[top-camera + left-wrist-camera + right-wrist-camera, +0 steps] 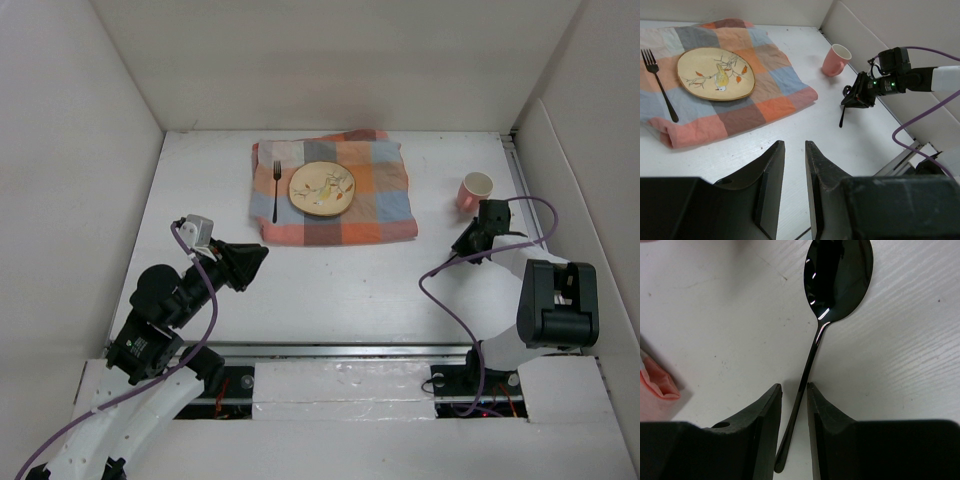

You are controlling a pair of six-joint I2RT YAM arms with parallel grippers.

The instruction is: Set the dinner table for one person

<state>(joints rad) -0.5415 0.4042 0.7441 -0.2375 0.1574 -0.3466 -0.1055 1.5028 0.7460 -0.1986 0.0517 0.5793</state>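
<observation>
The black spoon's handle already runs between the parted fingers of my right gripper, so next I need to hold it low in place and close on the spoon handle's middle [801, 391].
On the white dinner table [340, 280] lies a checked cloth [335, 190] with a bird-painted plate [322, 188] on it and a black fork [277, 190] to the plate's left. A pink cup [476, 190] stands to the right. A black spoon [837, 280] lies on the table, and its handle runs aslant between the fingers of my right gripper [794, 386]. The jaws stand a little apart round the handle, which is close to the right fingertip. My left gripper [795, 143] hovers over bare table near the front, slightly open and holding nothing.
White walls close in the table on the left, back and right. A purple cable [450, 290] loops from the right arm over the table. The cloth's pink corner [657, 382] lies just left of the right gripper. A metal rail [340, 352] runs along the near edge.
</observation>
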